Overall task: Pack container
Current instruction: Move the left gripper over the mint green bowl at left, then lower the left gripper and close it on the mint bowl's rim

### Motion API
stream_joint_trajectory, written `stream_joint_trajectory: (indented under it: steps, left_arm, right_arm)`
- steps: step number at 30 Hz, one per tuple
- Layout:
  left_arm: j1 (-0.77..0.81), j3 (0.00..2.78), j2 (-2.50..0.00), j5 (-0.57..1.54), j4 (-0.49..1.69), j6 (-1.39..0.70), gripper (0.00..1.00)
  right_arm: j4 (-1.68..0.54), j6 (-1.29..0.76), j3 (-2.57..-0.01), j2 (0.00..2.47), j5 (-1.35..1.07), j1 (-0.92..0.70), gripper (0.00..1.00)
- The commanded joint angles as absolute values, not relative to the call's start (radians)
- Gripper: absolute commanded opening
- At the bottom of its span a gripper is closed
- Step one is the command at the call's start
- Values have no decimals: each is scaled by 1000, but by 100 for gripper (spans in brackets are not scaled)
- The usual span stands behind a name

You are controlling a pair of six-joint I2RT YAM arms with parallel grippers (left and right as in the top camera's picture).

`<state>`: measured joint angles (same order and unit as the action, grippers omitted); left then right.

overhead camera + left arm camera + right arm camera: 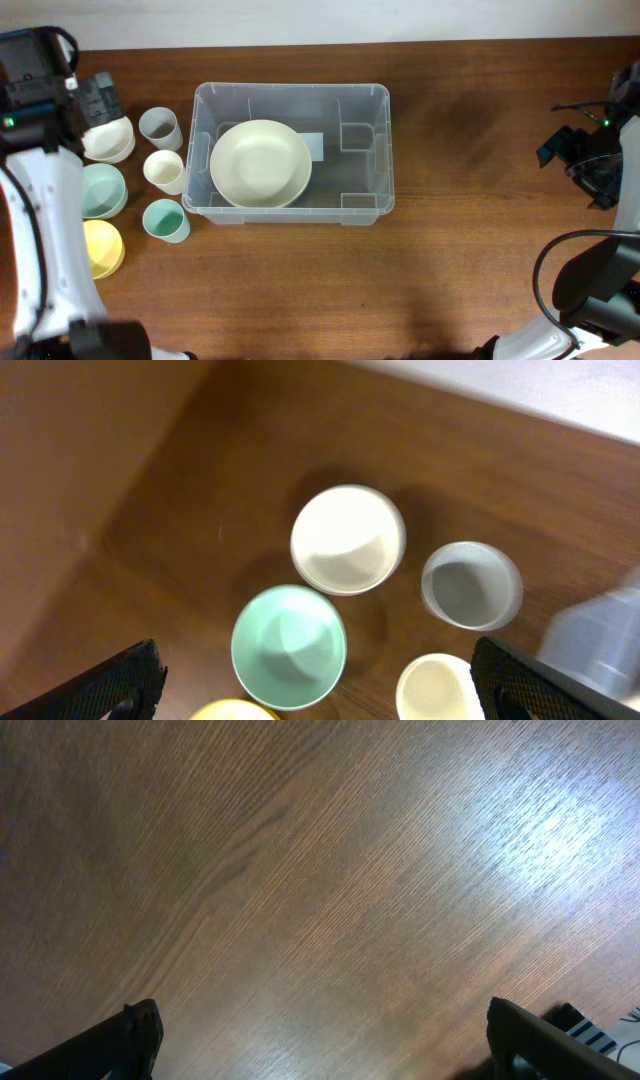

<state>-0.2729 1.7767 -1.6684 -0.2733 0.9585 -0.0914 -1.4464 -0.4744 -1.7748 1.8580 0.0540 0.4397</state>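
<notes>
My left gripper will next go back and then lower itself onto the mint bowl's rim away from the container point(384, 150).
The clear container point(384, 150) stands mid-table with a large cream bowl point(260, 163) in its left half and a white label point(316, 146) on its base. To its left are a white bowl point(108, 141), a mint bowl point(102, 190), a yellow bowl point(100, 248), a grey cup point(160, 127), a cream cup point(165, 170) and a teal cup point(165, 220). My left gripper point(98, 98) is open and empty, high above the white bowl point(347, 540) and the mint bowl point(288, 647). My right gripper point(562, 146) is open and empty at the far right.
The left wrist view point(318, 690) also shows the grey cup point(470, 585), the cream cup point(435, 690), the yellow bowl's edge point(232, 710) and a container corner point(600, 640). The right wrist view point(322, 1040) shows only bare wood. The container's right half holds nothing.
</notes>
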Motion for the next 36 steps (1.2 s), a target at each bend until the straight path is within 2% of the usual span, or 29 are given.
stream_joint_trajectory:
  steps: [1, 3, 7, 25, 36]
  left_arm:
    - [-400, 1785, -1747, -149, 972, -247, 100]
    - [-467, 1785, -1798, -48, 975, -247, 100]
    - [-531, 1785, -1863, 20, 1008, -247, 100]
    - [-580, 1785, -2162, 23, 1090, -246, 100]
    - [-614, 1782, -2202, 16, 1090, -247, 100]
  right_arm:
    - [-1446, -479, -1769, 1861, 56, 439, 99]
    - [-1446, -479, -1769, 1861, 56, 439, 99]
    - [-1446, -479, -1769, 1861, 56, 439, 99]
    - [-1446, -479, -1769, 1861, 56, 439, 99]
    - [-1446, -479, -1769, 1861, 56, 439, 99]
